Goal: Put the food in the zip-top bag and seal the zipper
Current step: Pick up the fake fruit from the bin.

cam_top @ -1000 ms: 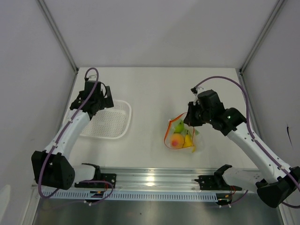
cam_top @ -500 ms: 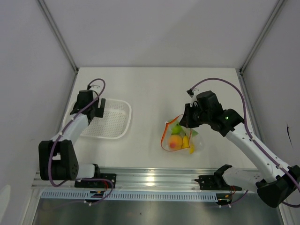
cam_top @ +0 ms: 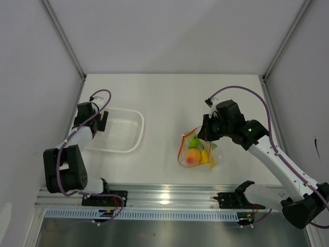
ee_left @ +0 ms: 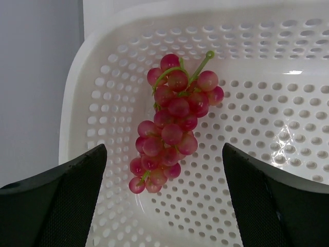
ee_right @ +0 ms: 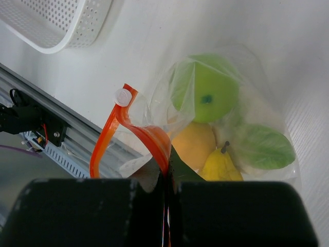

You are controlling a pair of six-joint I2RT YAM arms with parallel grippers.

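Next, my left gripper moves down into the basket (ee_left: 288, 128) around the grapes (ee_left: 179, 106) beside their green stem. The slim bunch of grapes fits between its open fingers.
The clear zip-top bag (cam_top: 198, 150) lies right of centre and holds a green apple (ee_right: 207, 95), an orange (ee_right: 194, 144), a yellow piece (ee_right: 221, 167) and a green leafy piece (ee_right: 264, 148). Its red-orange zipper (ee_right: 131, 123) curls open, with a white slider (ee_right: 122, 96) on it. My right gripper (ee_right: 167, 180) is shut on the zipper strip at the bag's mouth (cam_top: 205, 135). The red-purple grapes (ee_left: 172, 121) lie in the white perforated basket (ee_left: 288, 128). My left gripper (ee_left: 163, 206) hangs open just above them, over the basket's left end (cam_top: 95, 121).
The basket (cam_top: 123, 134) sits at the left of the table. A metal rail (cam_top: 169, 198) runs along the near edge. White walls close in the left, back and right sides.
My left arm has pulled back and swung left to the basket's left end. My right gripper still holds the zipper; the bag has shifted slightly.
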